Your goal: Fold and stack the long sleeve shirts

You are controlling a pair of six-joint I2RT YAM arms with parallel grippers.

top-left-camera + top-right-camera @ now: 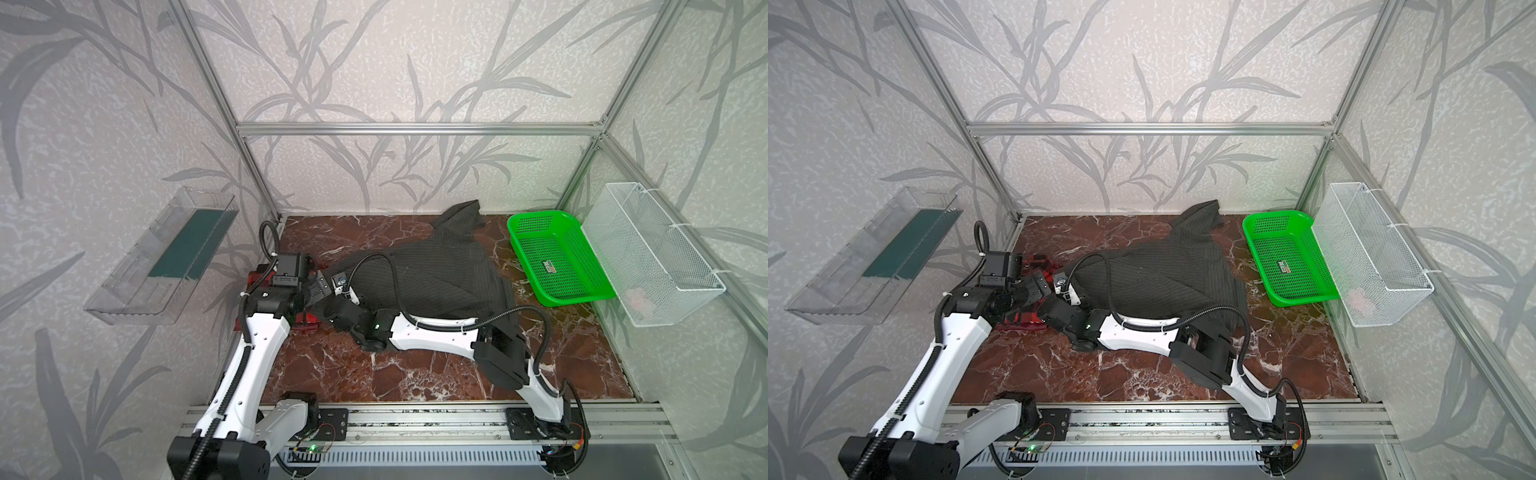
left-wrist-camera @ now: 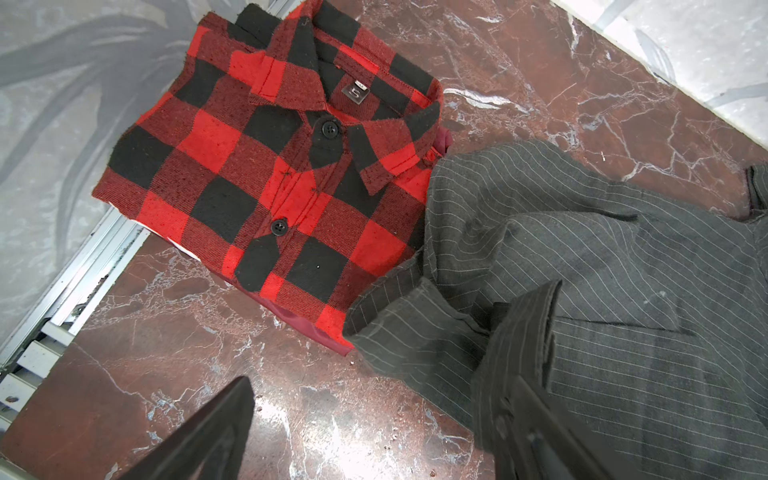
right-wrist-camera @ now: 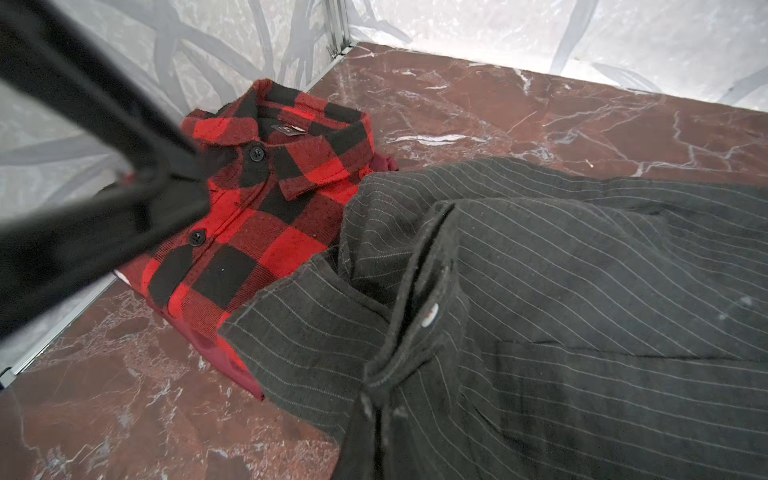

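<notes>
My right gripper eases slightly toward the charcoal flap by the plaid shirt next and releases the bunched fold, since that flap lies just past the gripper's fingers.
The red-and-black plaid shirt (image 2: 274, 178) (image 3: 266, 216) lies folded, collar up, by the left wall; in both top views the arms hide most of it (image 1: 305, 322) (image 1: 1025, 320). The charcoal pinstriped shirt (image 1: 436, 274) (image 1: 1163, 274) lies rumpled across the middle of the table, its edge overlapping the plaid one (image 2: 602, 291). My right gripper (image 3: 380, 411) is shut on a bunched fold of the charcoal shirt (image 3: 582, 291) beside the plaid shirt. My left gripper (image 2: 374, 419) (image 1: 318, 291) hovers open over bare table there, both fingers clear of that charcoal fold.
A green plastic basket (image 1: 557, 257) sits at the back right of the marble table (image 1: 415, 374). A white wire basket (image 1: 652, 253) hangs on the right wall and a clear tray (image 1: 166, 257) on the left wall. Both arms crowd the left middle.
</notes>
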